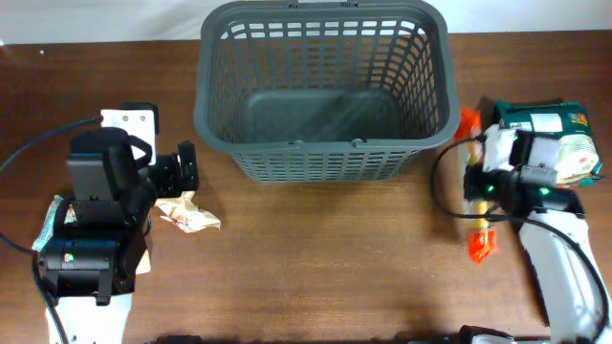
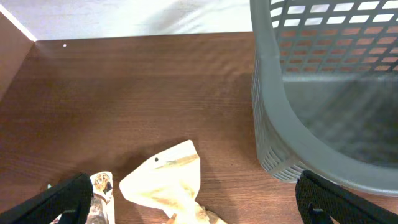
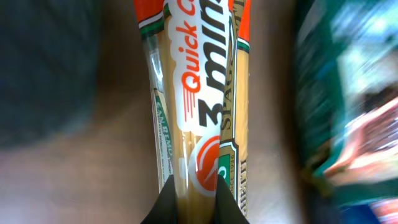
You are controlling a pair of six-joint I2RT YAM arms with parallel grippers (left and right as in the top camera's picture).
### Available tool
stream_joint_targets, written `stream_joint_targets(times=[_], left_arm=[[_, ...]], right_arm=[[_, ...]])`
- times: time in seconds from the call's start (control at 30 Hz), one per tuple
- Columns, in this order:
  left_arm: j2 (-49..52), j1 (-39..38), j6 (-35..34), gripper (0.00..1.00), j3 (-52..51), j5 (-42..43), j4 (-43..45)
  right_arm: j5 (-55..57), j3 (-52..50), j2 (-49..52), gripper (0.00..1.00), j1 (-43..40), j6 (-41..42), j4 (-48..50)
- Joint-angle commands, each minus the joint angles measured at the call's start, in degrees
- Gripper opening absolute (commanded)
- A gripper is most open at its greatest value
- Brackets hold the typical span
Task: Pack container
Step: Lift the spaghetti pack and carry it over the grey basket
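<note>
My right gripper needs to lift the spaghetti packet first, then turn it across the basket's rim, to get it inside the basket's near side.
The large dark grey basket [image 1: 325, 143] stands at the back middle of the table, with nothing visible inside; its corner shows in the left wrist view [image 2: 273, 124]. My right gripper [image 1: 478, 188] is shut on a long orange and clear spaghetti packet [image 1: 481, 245], holding it up off the table right of the basket. In the right wrist view the fingers [image 3: 194, 196] pinch that packet [image 3: 199, 93]. My left gripper [image 1: 182, 172] is open wide, high above a crumpled cream snack packet [image 1: 189, 212]. In the left wrist view the packet [image 2: 168, 180] lies between the spread fingers [image 2: 196, 202].
A green packet [image 1: 559, 134] lies right of the spaghetti, blurred in the right wrist view [image 3: 348, 93]. Another small printed packet [image 2: 99, 193] lies by my left finger. The table's back edge meets a white surface [image 2: 124, 18].
</note>
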Motion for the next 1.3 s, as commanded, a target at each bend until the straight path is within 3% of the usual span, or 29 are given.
stream_joint_targets(times=[0.0,0.43,0.63,0.83,1.07,1.27], left_arm=[[0.02,-0.17,1.14,0.99,0.48,-0.42,0.2],[0.02,-0.17,1.14,0.99,0.48,-0.42,0.57],[0.02,-0.17,1.14,0.99,0.48,-0.39,1.27],[0.02,-0.17,1.11,0.99,0.48,-0.24,1.64],[0.0,-0.17,1.14,0.99,0.48,0.24,1.62],[-0.17,-0.17,1.11,0.99,0.48,0.26,1.46]], right_arm=[[0.2,5.55,-4.07,0.04,0.28,0.83,0.46],[4.33,24.39,-5.77,0.04,0.42,0.66,3.45],[-5.73,35.39,-5.77,0.04,3.82,0.68,12.41],[-19.74,37.68,-5.27,0.04,13.86,0.63,24.33],[-27.1,37.42,1.88,0.04,25.29,-0.74,19.67],[-28.52,37.42,9.51,0.04,27.36,-4.81,13.42]])
